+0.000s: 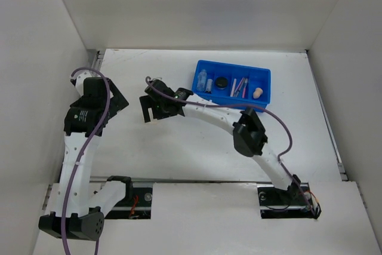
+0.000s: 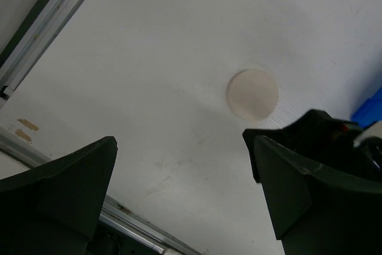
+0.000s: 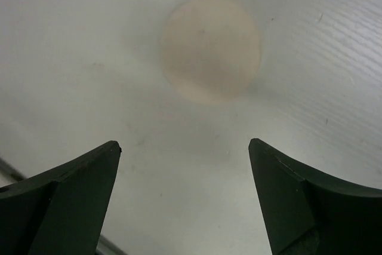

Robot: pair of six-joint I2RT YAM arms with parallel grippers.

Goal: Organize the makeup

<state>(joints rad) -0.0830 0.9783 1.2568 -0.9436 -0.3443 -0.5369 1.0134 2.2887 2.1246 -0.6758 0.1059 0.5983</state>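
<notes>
I should lower the fingers of my open, empty right gripper onto the puff's rim nearest them and close, because the cream puff [image 3: 210, 49] lies flat on the tabletop below.
The cream round puff [image 3: 210, 49] lies flat on the white table just beyond my right gripper [image 3: 185, 143], which is open with nothing between its fingers. The left wrist view shows the same puff [image 2: 252, 94] ahead of my open, empty left gripper [image 2: 185, 141], with the right gripper [image 2: 322, 132] beside it. From above, the right gripper [image 1: 149, 108] hangs over mid-table and the left gripper [image 1: 118, 101] is to its left. The blue tray [image 1: 262, 79] holds a clear tube [image 1: 203, 79], a round black jar [image 1: 222, 82], thin pencils [image 1: 239, 86] and a peach sponge [image 1: 258, 93].
White walls close in the table on the left, back and right. A metal rail [image 2: 54, 10] runs along the table's left edge. Purple cables [image 1: 203, 106] loop over both arms.
</notes>
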